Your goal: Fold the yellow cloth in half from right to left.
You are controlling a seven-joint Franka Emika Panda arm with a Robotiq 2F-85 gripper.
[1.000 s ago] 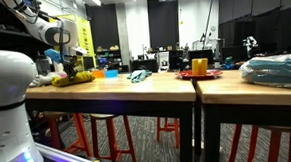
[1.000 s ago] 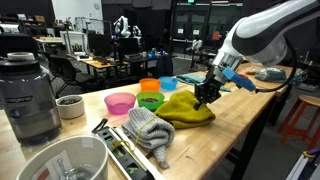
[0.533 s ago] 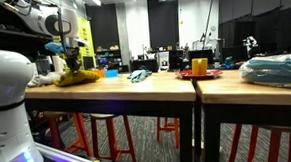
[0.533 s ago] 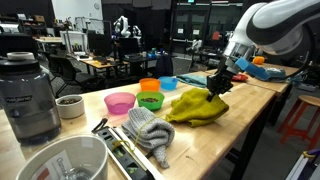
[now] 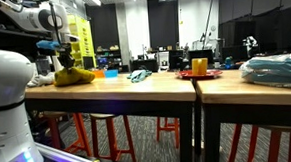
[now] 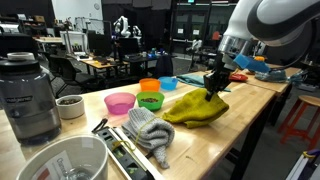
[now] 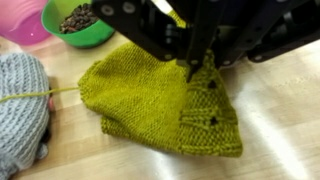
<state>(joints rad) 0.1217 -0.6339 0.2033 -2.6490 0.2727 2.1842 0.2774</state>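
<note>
The yellow cloth is still bunched up. I should lift my gripper up, carry the pinched part toward the tabletop point(image 6: 177, 95) point(image 7: 119, 42) beside the green bowl, then lower it and let it go.
The yellow knitted cloth point(image 6: 193, 109) lies bunched on the wooden table point(image 6: 245, 115), and one part of it is pulled up into a peak. My gripper point(image 6: 212, 87) is shut on that raised part and holds it above the rest of the cloth. In the wrist view the closed fingertips point(image 7: 192, 68) pinch the cloth point(image 7: 145, 98) near a ribbed edge with dark spots. In an exterior view the cloth point(image 5: 73, 77) shows far away at the left end of the table, under the gripper point(image 5: 66, 63).
A grey knitted cloth point(image 6: 150, 128) lies close beside the yellow one. Behind them stand a green bowl point(image 6: 151, 100), a pink bowl point(image 6: 120, 103), an orange bowl point(image 6: 150, 86) and a blue bowl point(image 6: 168, 82). A large bottle point(image 6: 25, 95) and a white bucket point(image 6: 60, 160) stand nearby.
My gripper has risen and shifted along the table with the cloth's edge in it. The cloth is now pulled up into a taller peak.
</note>
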